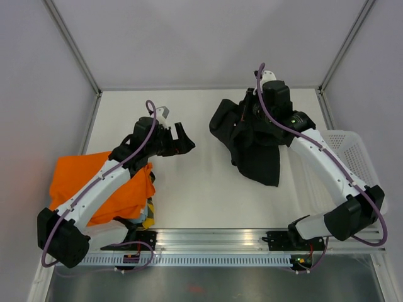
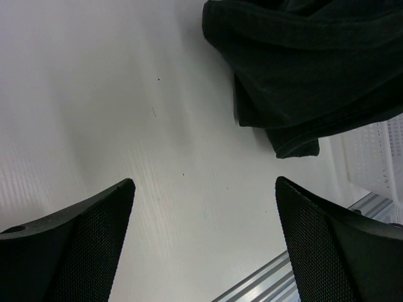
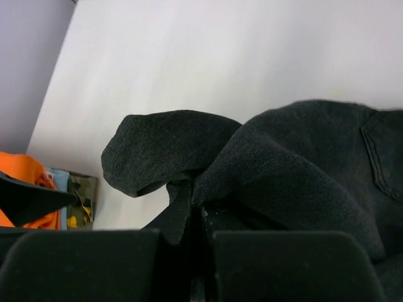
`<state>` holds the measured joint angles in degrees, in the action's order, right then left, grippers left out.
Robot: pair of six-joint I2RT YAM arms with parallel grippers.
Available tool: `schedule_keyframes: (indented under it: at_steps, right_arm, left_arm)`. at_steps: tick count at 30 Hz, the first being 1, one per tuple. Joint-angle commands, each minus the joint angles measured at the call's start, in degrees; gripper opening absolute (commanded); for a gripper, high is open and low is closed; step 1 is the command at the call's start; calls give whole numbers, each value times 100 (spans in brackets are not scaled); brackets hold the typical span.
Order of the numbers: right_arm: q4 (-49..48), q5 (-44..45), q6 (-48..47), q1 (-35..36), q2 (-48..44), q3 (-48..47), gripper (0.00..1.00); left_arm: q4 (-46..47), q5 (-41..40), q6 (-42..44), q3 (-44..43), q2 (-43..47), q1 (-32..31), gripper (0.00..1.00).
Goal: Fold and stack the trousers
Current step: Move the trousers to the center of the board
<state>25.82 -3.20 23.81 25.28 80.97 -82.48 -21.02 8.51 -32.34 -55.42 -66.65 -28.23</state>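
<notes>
The heap lies below, so my right gripper will stay over the far part of the trousers (image 1: 249, 135) and open to free the pinched fold next.
The black trousers (image 1: 249, 135) hang from my right gripper over the back right of the table. They also show in the left wrist view (image 2: 302, 69) and the right wrist view (image 3: 283, 163). My right gripper (image 1: 247, 116) is shut on a fold of the trousers (image 3: 189, 189), its jaws pinched on the cloth. My left gripper (image 1: 182, 139) is open and empty above bare table, left of the trousers, with its fingers (image 2: 82, 245) wide apart.
An orange garment (image 1: 101, 185) lies at the near left on other folded clothes (image 1: 148, 214). A white mesh basket (image 1: 352, 157) stands at the right edge. A metal rail (image 1: 214, 239) runs along the table's near edge. Walls close the back and sides.
</notes>
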Motion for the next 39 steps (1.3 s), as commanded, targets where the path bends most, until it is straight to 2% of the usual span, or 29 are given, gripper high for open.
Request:
schedule_keyframes:
  at_steps: [1, 5, 6, 9, 12, 15, 19, 24, 30, 36, 37, 39]
  right_arm:
    - [-508, -189, 141, 12, 33, 477, 0]
    - [-692, -199, 334, 4, -20, 829, 0]
    - [-693, 167, 378, 12, -28, 847, 0]
    - [-352, 1064, 265, -23, -55, 489, 0]
    - [-61, 1269, -129, -198, -134, 49, 0]
    - [89, 1489, -499, -313, -327, -84, 0]
    - [256, 1445, -720, -392, -599, 91, 0]
    - [230, 1331, -554, -401, -723, 548, 0]
    - [230, 1208, -492, -427, -705, 549, 0]
    - [441, 1006, -518, -436, -811, 531, 0]
    - [458, 997, -518, -427, -863, 548, 0]
    - [494, 988, -509, -427, -907, 619, 0]
  left_arm:
    - [62, -263, -10, 22, 153, -16, 97]
    - [465, -306, 35, 311, -180, -104, 97]
    - [597, -298, 8, 391, -295, -234, 97]
    - [976, -578, -123, 497, -777, -716, 95]
    - [1397, -816, -141, 497, -1225, -1105, 95]
    - [1872, -825, -185, 427, -1630, -1141, 95]
    - [2469, -816, 130, 182, -2052, -1150, 94]
    - [3882, -8, 526, 93, -2492, -1333, 92]
    - [4008, -96, 720, -583, -3538, -1624, 92]
    - [4992, 63, 659, -812, -4162, -1616, 92]
    - [5193, 63, 589, -847, -4241, -1616, 91]
    - [5318, 63, 509, -1014, -4425, -1616, 81]
